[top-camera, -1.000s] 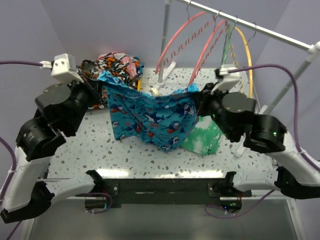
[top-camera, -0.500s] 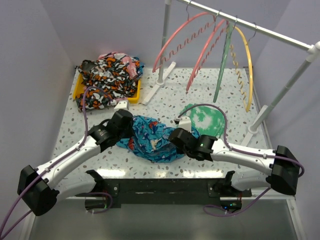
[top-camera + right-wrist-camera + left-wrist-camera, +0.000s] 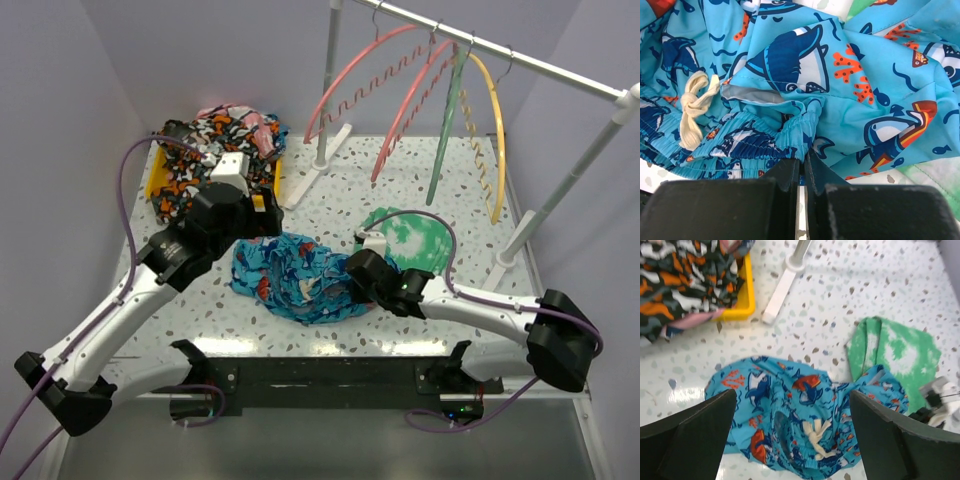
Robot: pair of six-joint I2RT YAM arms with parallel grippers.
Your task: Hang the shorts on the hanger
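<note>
My right gripper already holds the waistband, so my left gripper will next lift outward and tilt its fingers up onto the near end of the closest salmon-pink hanger.
The turquoise shark-print shorts (image 3: 300, 282) lie crumpled on the speckled table, near its front edge. My left gripper (image 3: 250, 220) hovers above their left side, open, with nothing in it. In the left wrist view its fingers (image 3: 690, 440) stand wide apart over the shorts (image 3: 805, 405) and their cream drawstring (image 3: 816, 437). My right gripper (image 3: 352, 272) is low at the shorts' right edge, shut (image 3: 802, 159) on the gathered waistband (image 3: 765, 137). A salmon-pink hanger (image 3: 360, 75) hangs on the rail at the back, and another like it (image 3: 415, 95) hangs beside it.
A green hanger (image 3: 447, 120) and a yellow hanger (image 3: 490, 130) share the rail. A green-and-white cloth (image 3: 415, 240) lies right of the shorts. A yellow tray (image 3: 157, 188) at the back left holds an orange-black-white garment (image 3: 215, 140). The rack's white foot (image 3: 300, 180) stands on the table.
The shorts, held up spread between both grippers a second ago, came down onto the table. The left gripper let go, opened wide and rose off them. The right stays shut on them.
</note>
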